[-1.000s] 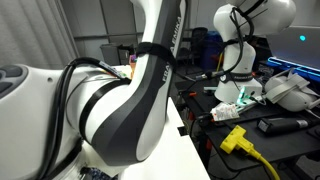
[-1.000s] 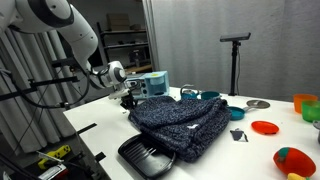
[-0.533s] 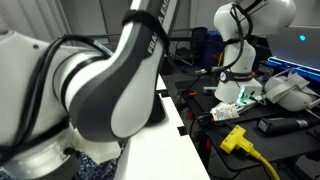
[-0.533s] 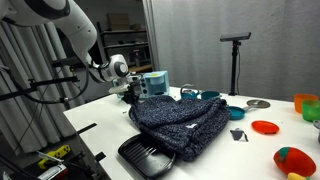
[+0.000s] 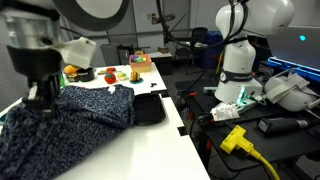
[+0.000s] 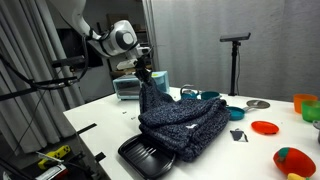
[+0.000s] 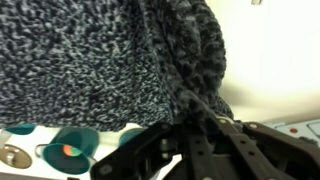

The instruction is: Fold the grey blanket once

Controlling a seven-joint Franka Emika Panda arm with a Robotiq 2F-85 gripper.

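Observation:
I should raise my gripper next and carry the blanket's corner across the heap, then release it above the blanket's end by the black tray (image 5: 121, 98), because cloth is already spread there.
The grey blanket (image 6: 185, 125) is a big dark grey-blue speckled cloth heaped on the white table, seen in both exterior views (image 5: 75, 115). My gripper (image 6: 143, 73) is shut on a corner of the blanket and holds that corner lifted well above the table, so cloth hangs from the jaws down to the heap. In the wrist view the blanket (image 7: 110, 55) fills the upper picture and runs into the black jaws (image 7: 195, 125). In an exterior view the gripper (image 5: 42, 97) stands at the blanket's near left edge.
A flat black tray (image 6: 148, 157) lies at the table's front edge, touching the blanket; it also shows in an exterior view (image 5: 148, 108). Teal bowls (image 6: 237, 112), a red plate (image 6: 265, 127) and other small items lie beyond. A blue box (image 6: 128, 88) stands behind the gripper.
My gripper has risen from table height at the blanket's edge and pulled the held corner up with it. The arm has swung out of the way of the exterior camera.

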